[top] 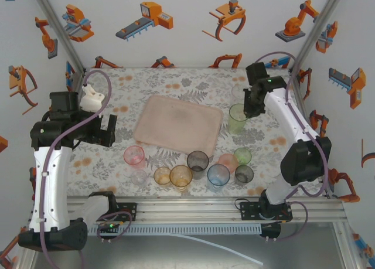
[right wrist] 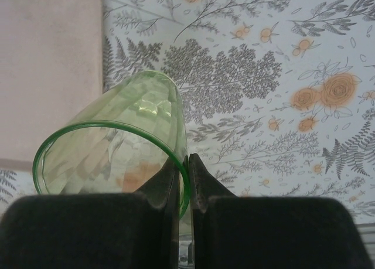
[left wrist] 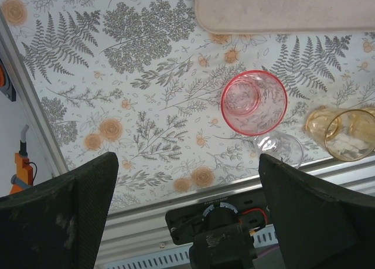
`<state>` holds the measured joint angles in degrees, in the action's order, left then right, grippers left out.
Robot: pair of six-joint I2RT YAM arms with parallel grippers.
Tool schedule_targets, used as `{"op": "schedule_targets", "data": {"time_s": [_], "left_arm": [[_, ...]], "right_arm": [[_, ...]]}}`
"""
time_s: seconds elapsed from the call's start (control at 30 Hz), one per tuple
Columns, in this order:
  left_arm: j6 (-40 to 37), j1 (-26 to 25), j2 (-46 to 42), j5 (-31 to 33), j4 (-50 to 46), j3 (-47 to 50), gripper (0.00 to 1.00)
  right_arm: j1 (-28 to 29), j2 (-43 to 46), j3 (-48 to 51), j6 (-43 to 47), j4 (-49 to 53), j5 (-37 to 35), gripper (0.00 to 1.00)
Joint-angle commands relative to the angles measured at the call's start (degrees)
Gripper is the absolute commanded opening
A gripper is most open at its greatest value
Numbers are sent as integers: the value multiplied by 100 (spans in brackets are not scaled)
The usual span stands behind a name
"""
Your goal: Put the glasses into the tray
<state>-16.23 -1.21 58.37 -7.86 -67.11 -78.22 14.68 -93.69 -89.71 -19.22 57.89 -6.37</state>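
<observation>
The tray's near corner [top: 204,143] [right wrist: 69,113] is by the blue glass, and bare surface leaves room there. My right gripper needs to move across and slightly back, then down over that corner, and release there.
A tall green glass [right wrist: 117,157] has its rim pinched between the jaws of my right gripper [right wrist: 187,175], one finger inside and one outside. In the top view this glass [top: 237,118] stands just right of the pale pink tray [top: 179,125], under the right gripper [top: 250,109]. My left gripper [top: 109,130] hovers open left of the tray, nothing between its fingers. From the left wrist I see a pink glass [left wrist: 254,102], a clear one [left wrist: 281,147] and amber ones [left wrist: 345,131] below the tray [left wrist: 281,8]. Several more glasses line the front, among them smoky [top: 197,162] and blue [top: 218,175].
A white object [top: 91,98] sits at the back left beside the left arm. The tray's surface is bare. The metal rail [top: 193,207] runs along the table's near edge, close in front of the row of glasses. Enclosure walls stand on both sides.
</observation>
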Motion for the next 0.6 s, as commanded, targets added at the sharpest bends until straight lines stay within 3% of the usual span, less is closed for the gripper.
{"op": "schedule_targets", "data": {"time_s": [0.0, 0.37, 0.57], "left_arm": [[142, -36, 25, 1, 56, -90, 97], [225, -40, 55, -128, 107, -106, 97], [269, -42, 56, -202, 116, -112, 97]], "right_arm": [[399, 246, -393, -5, 337, -101, 0], [1830, -280, -639, -497, 295, -499, 0], [2235, -644, -554, -735, 67, -611, 0]]}}
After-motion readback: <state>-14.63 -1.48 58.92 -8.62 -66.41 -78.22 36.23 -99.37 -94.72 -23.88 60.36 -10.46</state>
